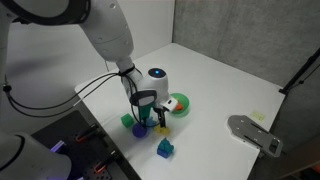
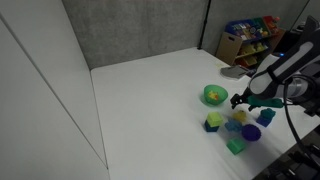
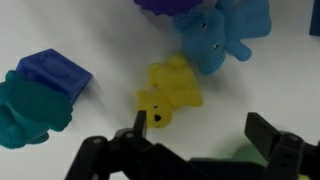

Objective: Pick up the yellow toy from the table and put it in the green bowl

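Observation:
The robot's gripper should go down next with its open fingers on either side of the yellow toy's head end, because that end is nearest the fingers.
The yellow toy is a small bear-shaped piece lying flat on the white table, seen in the wrist view. My gripper is open and empty above it, with one fingertip over the toy's head and the other well off to the side. The gripper also shows in both exterior views, hanging low over a cluster of toys. The green bowl stands on the table right beside that cluster.
A light-blue bear toy, a dark-blue block and a teal toy lie close around the yellow toy. A blue block lies nearer the table's front. A grey device sits at the table edge.

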`<state>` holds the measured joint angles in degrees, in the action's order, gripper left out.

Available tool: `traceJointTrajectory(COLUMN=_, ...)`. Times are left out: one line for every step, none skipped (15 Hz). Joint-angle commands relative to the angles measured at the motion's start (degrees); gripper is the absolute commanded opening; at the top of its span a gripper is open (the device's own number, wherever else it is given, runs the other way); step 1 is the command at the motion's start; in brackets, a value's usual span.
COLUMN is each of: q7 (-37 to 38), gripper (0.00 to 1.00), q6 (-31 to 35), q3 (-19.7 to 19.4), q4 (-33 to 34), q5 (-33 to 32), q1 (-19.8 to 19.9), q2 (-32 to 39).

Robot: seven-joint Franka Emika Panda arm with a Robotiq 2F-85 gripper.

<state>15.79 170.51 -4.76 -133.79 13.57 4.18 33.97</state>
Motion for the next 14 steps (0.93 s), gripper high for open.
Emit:
traceJointTrajectory(q7=2.7, gripper=1.00, q6=2.7, q3=0.8, q4=3.0, q5=2.9, q1=0.2, q2=4.5)
traceJointTrajectory(q7=3.5, gripper=1.00, q6=3.1, q3=0.7, q4=3.5, q5=3.5, q1=0.0, q2=5.5)
traceJointTrajectory(q7=4.1, gripper=1.00, q6=3.6, q3=0.8, q4=4.1, q5=4.3, q1=0.2, q2=6.4)
traceJointTrajectory(q7=4.8, gripper=1.00, q6=4.0, q3=0.7, q4=4.6, q5=4.8, q1=0.0, q2=7.3)
traceJointTrajectory(q7=5.4, gripper=1.00, q6=4.0, q3=0.3, q4=5.1, q5=5.2, q1=-0.4, q2=8.0)
traceJointTrajectory(q7=5.9, gripper=1.00, q6=4.0, q3=0.1, q4=5.5, q5=5.7, q1=-0.5, q2=8.6)
traceJointTrajectory(q7=6.6, gripper=1.00, q6=3.9, q3=-0.3, q4=5.8, q5=6.0, q1=-0.9, q2=9.0)
traceJointTrajectory(q7=7.2, gripper=1.00, q6=3.9, q3=-0.6, q4=6.0, q5=6.3, q1=-1.2, q2=9.4)
traceJointTrajectory(q7=7.6, gripper=1.00, q6=3.9, q3=-0.7, q4=6.3, q5=6.6, q1=-1.3, q2=9.8)
traceJointTrajectory(q7=7.8, gripper=1.00, q6=3.9, q3=-0.8, q4=6.5, q5=6.7, q1=-1.4, q2=10.1)
traceJointTrajectory(q7=8.1, gripper=1.00, q6=4.0, q3=-0.7, q4=6.6, q5=6.7, q1=-1.4, q2=10.4)
traceJointTrajectory(q7=8.2, gripper=1.00, q6=4.2, q3=-0.7, q4=6.7, q5=6.7, q1=-1.5, q2=10.6)
traceJointTrajectory(q7=8.2, gripper=1.00, q6=4.4, q3=-0.6, q4=6.7, q5=6.7, q1=-1.3, q2=10.8)
traceJointTrajectory(q7=8.2, gripper=1.00, q6=4.5, q3=-0.8, q4=6.7, q5=6.6, q1=-1.6, q2=11.0)
